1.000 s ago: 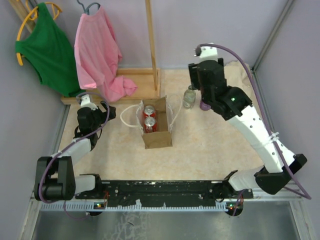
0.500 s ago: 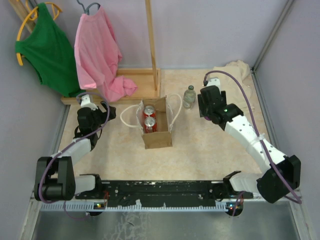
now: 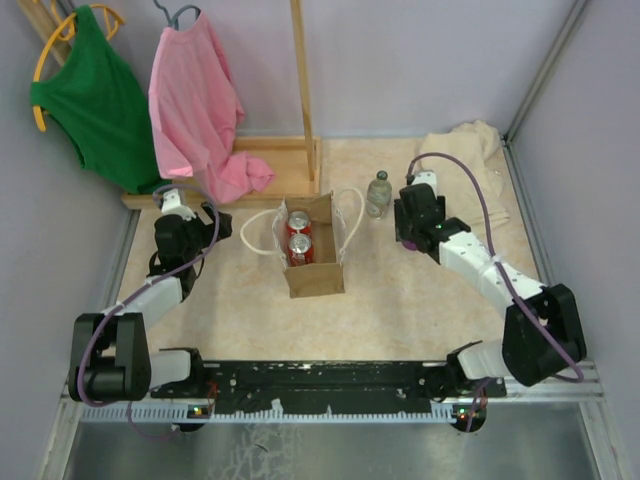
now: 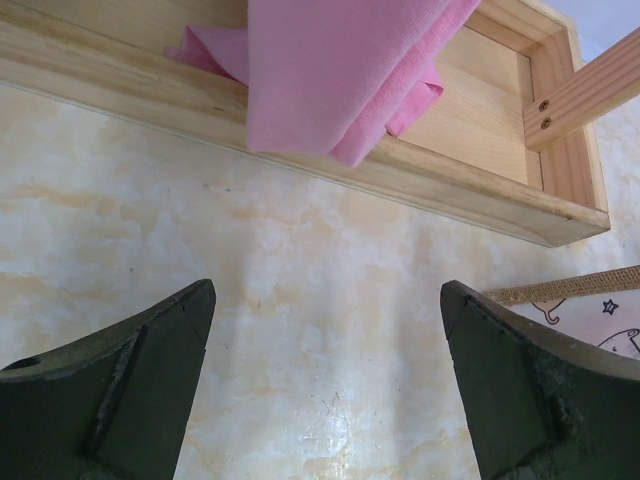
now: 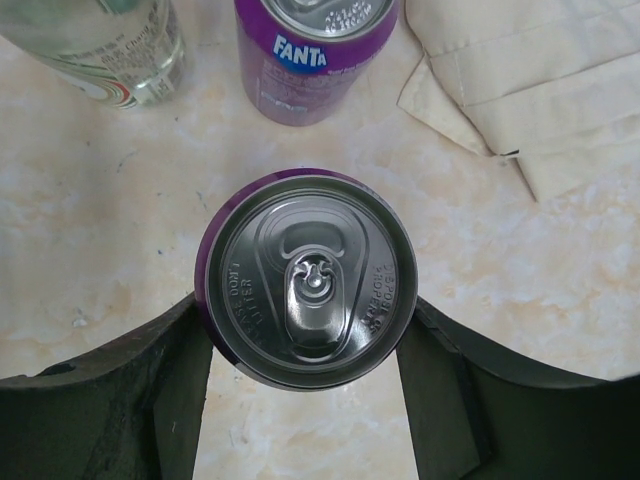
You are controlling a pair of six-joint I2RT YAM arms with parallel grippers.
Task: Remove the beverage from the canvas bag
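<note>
The bare spot short of the Fanta can is below the purple can in my right gripper, so I need to lower the purple can next and let go of it on the tabletop.
The canvas bag (image 3: 314, 262) stands open mid-table with two red cans (image 3: 299, 234) inside and white loop handles at both sides. My right gripper (image 3: 406, 238) is low, right of the bag, by a clear bottle (image 3: 378, 193). In the right wrist view its fingers (image 5: 175, 390) press both sides of an upright purple can (image 5: 310, 280), seen from above. A second purple Fanta can (image 5: 312, 50) stands just beyond it. My left gripper (image 3: 193, 218) is open and empty over bare table (image 4: 325, 300), left of the bag, whose edge shows (image 4: 590, 290).
A wooden rack base (image 4: 400, 170) with a pink garment (image 3: 195, 100) and a green one (image 3: 90, 90) hanging stands at the back left. A beige cloth (image 5: 530, 80) lies at the back right, near the cans. The clear bottle (image 5: 110, 50) stands left of the Fanta can.
My right arm has come down from high near the back and drawn in, now low beside the clear bottle with the purple can. The left arm and the bag have not moved.
</note>
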